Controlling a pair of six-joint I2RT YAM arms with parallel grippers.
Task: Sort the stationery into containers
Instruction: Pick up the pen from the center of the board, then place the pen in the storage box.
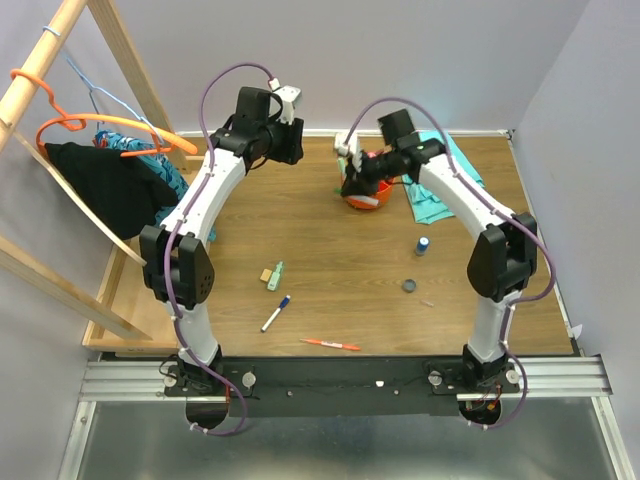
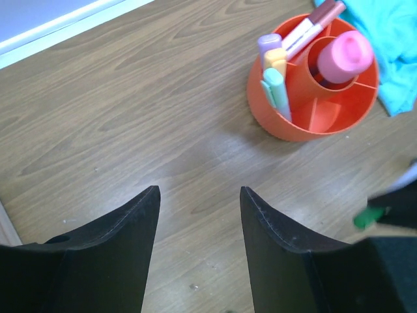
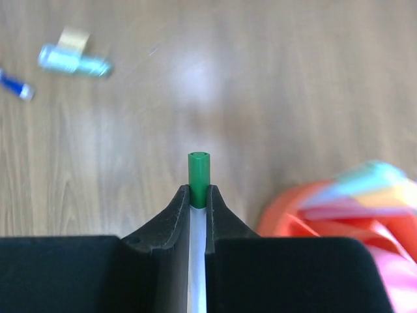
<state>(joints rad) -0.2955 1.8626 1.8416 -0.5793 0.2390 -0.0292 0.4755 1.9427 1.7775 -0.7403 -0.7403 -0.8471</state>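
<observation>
My right gripper swings outward next, turning the marker upright, then lowers and releases it in the tub's far section, since white markers already stand there.
My right gripper (image 3: pixel 199 193) is shut on a white marker with a green cap (image 3: pixel 199 171), whose cap sticks out past the fingertips. It hovers just left of the orange tub (image 3: pixel 291 210), at the table's back middle (image 1: pixel 366 199). In the tub stand a pink glue bottle (image 2: pixel 345 56) in the central cup, pastel highlighters (image 2: pixel 276 73) and white markers (image 2: pixel 311 27). My left gripper (image 2: pixel 199 195) is open and holds nothing, above bare wood to the left of the tub (image 2: pixel 306 111). A tan eraser (image 1: pixel 267 274), a green highlighter (image 1: pixel 277 274), a blue-capped marker (image 1: pixel 276 313), a red pen (image 1: pixel 331 344), a dark disc (image 1: pixel 409 285) and a blue-capped bottle (image 1: pixel 423 245) lie loose.
A teal cloth (image 1: pixel 441 192) lies to the right of the tub, under the right arm. At the far left stands a wooden rack (image 1: pixel 60 150) with orange hangers and dark clothing. A white wall edge (image 2: pixel 58 26) borders the table's back.
</observation>
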